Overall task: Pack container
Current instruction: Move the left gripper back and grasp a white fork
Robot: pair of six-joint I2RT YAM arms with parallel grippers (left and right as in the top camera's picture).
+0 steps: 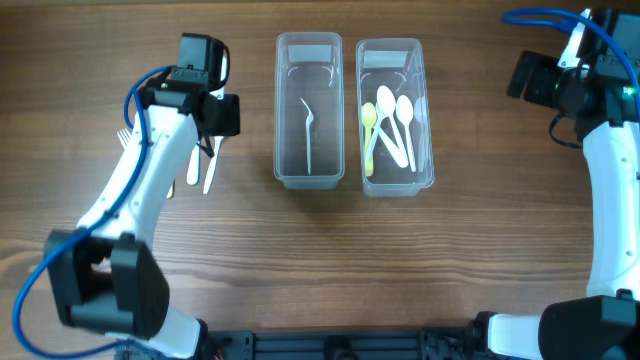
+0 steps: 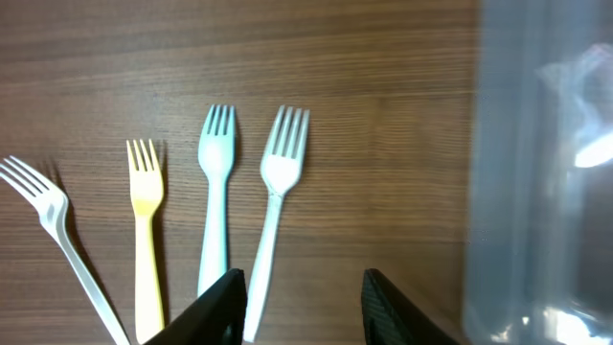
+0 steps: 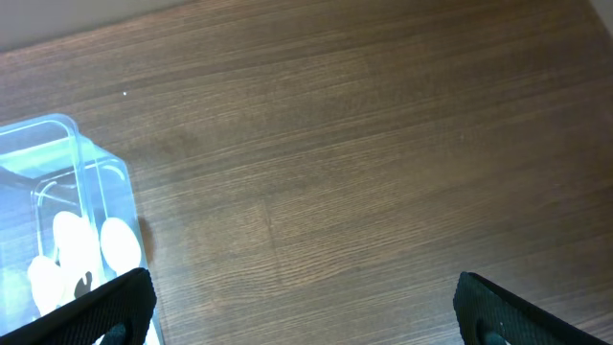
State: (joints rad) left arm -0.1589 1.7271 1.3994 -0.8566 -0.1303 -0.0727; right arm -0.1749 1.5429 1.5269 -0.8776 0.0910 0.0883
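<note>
The white fork's handle just behind its head lies between the parted fingers in the left wrist view, so the robot's open left gripper will move down onto it next.
Two clear containers stand side by side. The left container holds one white fork. The right container holds several white spoons and a yellow spoon. Several forks lie on the table at the left. The left wrist view shows a white fork, a yellow fork, a light blue fork and a white fork. My left gripper is open and empty above the white fork's handle. My right gripper is wide open and empty over bare table, right of the spoon container.
The left container's wall shows blurred at the right of the left wrist view. The left arm covers part of the forks in the overhead view. The right arm stands along the table's right edge.
</note>
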